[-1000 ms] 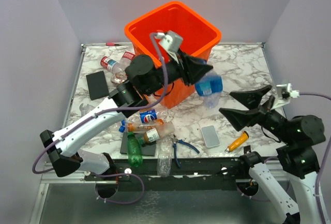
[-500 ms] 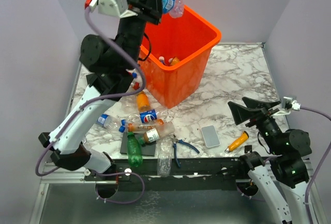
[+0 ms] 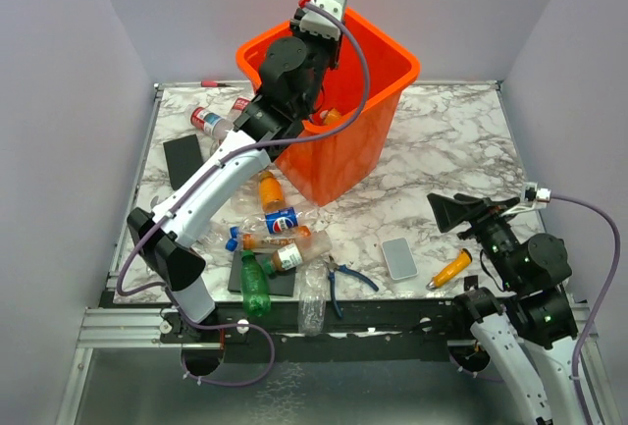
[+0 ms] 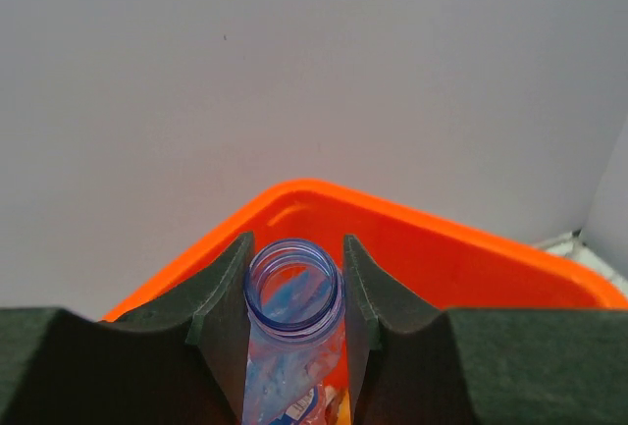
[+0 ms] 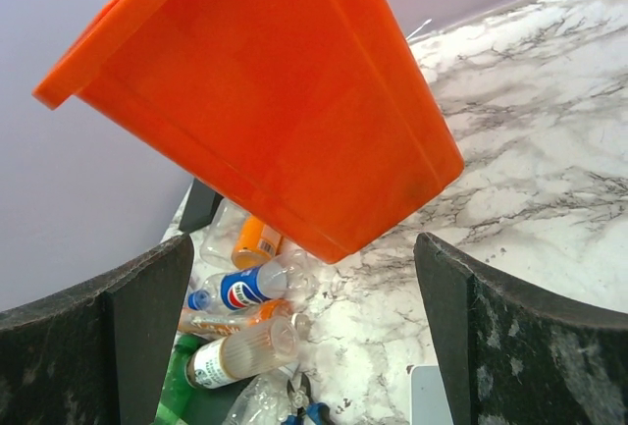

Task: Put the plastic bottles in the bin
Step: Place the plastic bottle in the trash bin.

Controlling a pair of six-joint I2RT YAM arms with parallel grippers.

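The crushed clear bottle's near end (image 3: 312, 319) sticks out free below and to the left in the top view. I should swing my right gripper over next and lower it around that end.
The orange bin (image 3: 343, 150) stands tilted at the back centre. My left gripper (image 4: 294, 248) is shut on the neck of a clear blue-tinted bottle (image 4: 292, 292) and holds it over the bin's inside (image 4: 461, 258). In the top view its fingers are hidden behind the left wrist (image 3: 294, 57). An orange bottle (image 3: 332, 116) lies inside the bin. Several bottles lie in front of it: an orange one (image 3: 269, 191), a blue-labelled one (image 3: 280, 221), a green one (image 3: 255, 285) and a crushed clear one (image 3: 312, 292). Two more lie at the back left (image 3: 211, 123). My right gripper (image 3: 461, 211) is open and empty.
Blue-handled pliers (image 3: 343, 281), a white flat block (image 3: 399, 258) and an orange marker-like tool (image 3: 449, 270) lie near the front edge. A black pad (image 3: 183, 161) lies at the left, and another (image 3: 280, 286) lies under the bottles. The right wrist view shows the bin's side (image 5: 265, 91).
My left arm has swung the blue bottle from the bin's front edge to over the bin's inside. My right gripper has shifted slightly and stays open.
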